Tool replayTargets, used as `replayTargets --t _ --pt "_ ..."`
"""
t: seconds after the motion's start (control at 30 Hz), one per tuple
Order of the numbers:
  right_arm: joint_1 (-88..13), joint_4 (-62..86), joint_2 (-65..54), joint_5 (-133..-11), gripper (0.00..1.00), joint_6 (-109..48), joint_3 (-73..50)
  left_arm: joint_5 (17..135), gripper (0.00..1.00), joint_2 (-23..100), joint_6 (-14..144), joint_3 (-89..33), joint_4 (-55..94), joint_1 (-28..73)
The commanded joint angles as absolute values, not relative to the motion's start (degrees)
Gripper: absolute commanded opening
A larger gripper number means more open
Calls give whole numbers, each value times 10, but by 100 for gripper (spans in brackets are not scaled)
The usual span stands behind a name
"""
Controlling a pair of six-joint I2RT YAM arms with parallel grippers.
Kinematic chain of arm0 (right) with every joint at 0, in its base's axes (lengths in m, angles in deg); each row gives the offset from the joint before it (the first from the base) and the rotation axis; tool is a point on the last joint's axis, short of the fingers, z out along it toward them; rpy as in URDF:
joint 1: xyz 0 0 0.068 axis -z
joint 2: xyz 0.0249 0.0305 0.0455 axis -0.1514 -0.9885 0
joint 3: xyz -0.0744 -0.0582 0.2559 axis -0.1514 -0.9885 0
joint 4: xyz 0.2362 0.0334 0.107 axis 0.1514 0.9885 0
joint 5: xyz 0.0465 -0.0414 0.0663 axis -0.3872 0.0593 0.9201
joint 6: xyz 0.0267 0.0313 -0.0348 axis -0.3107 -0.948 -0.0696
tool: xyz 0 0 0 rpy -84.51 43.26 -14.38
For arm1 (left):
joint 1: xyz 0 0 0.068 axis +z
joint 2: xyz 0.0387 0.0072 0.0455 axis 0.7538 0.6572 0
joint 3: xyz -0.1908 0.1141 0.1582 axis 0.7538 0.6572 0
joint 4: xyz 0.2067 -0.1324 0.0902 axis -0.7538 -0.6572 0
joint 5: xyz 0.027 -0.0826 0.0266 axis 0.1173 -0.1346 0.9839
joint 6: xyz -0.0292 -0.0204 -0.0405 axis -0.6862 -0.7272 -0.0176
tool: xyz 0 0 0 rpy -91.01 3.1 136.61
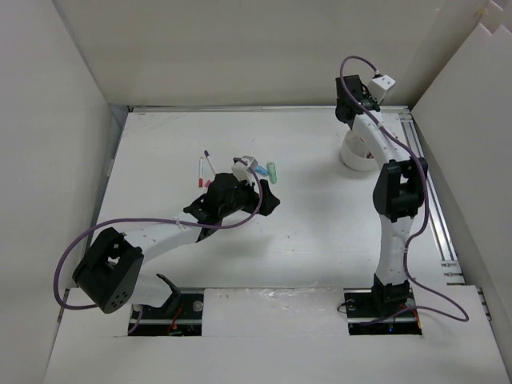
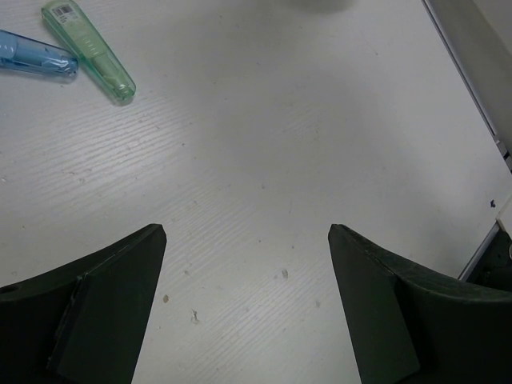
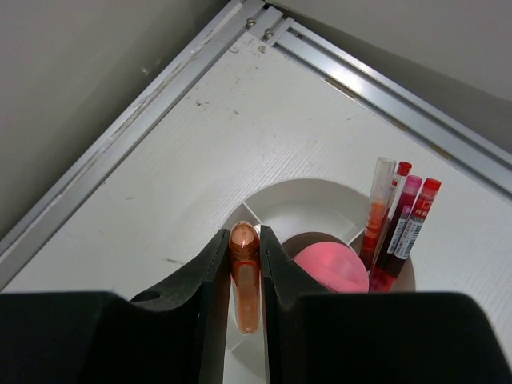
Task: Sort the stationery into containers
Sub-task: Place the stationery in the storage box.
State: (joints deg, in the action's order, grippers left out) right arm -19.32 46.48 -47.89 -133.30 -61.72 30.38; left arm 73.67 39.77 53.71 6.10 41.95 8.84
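Observation:
Next, the right gripper brings the upright orange marker down into the cup's section opposite the pens, which lies below, clear of the pink eraser (image 3: 334, 270), and releases.
My right gripper (image 3: 244, 234) is shut on a short orange marker (image 3: 246, 280), held upright just over the near rim of the white divided cup (image 3: 298, 190). Inside the cup, a round pink object (image 3: 334, 270) lies in one compartment and four red, pink and orange pens (image 3: 402, 214) stand in another. In the top view the cup (image 1: 356, 157) sits at the back right under the right wrist. My left gripper (image 2: 246, 234) hangs open over bare table. A blue marker (image 2: 36, 58) and a green marker (image 2: 90, 51) lie ahead to its left.
Two thin red-and-white pens (image 1: 205, 169) and small pink pieces (image 1: 205, 183) lie left of the left gripper (image 1: 270, 197). Aluminium rails (image 3: 376, 88) run along the back and right table edges, with white walls behind them close to the cup.

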Motion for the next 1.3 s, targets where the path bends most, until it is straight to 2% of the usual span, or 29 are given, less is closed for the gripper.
replayTargets --t 0.0,0.37,0.6,0.73,0.93,0.97,1.07,1.13,1.27 --pt "-199 452 -496 -1378 1 -595 325 733 81 385 544 55 430 88" --pt "-204 447 -530 -1383 1 -589 349 733 81 385 544 55 430 88" --pt "-209 442 -543 -1383 7 -589 338 733 81 385 544 55 430 88" --pt "-214 430 -543 -1383 21 -589 328 738 81 385 544 55 430 88" --pt "-215 425 -537 -1378 33 -589 327 762 81 390 544 50 418 88" --pt "-215 425 -532 -1378 38 -589 327 762 81 396 544 50 418 88" --pt "-220 430 -526 -1378 45 -589 322 785 81 402 544 43 405 88" --pt "-220 430 -519 -1372 53 -595 317 804 81 402 544 43 400 88" --pt "-225 459 -480 -1312 56 -636 312 858 81 415 544 23 371 88"
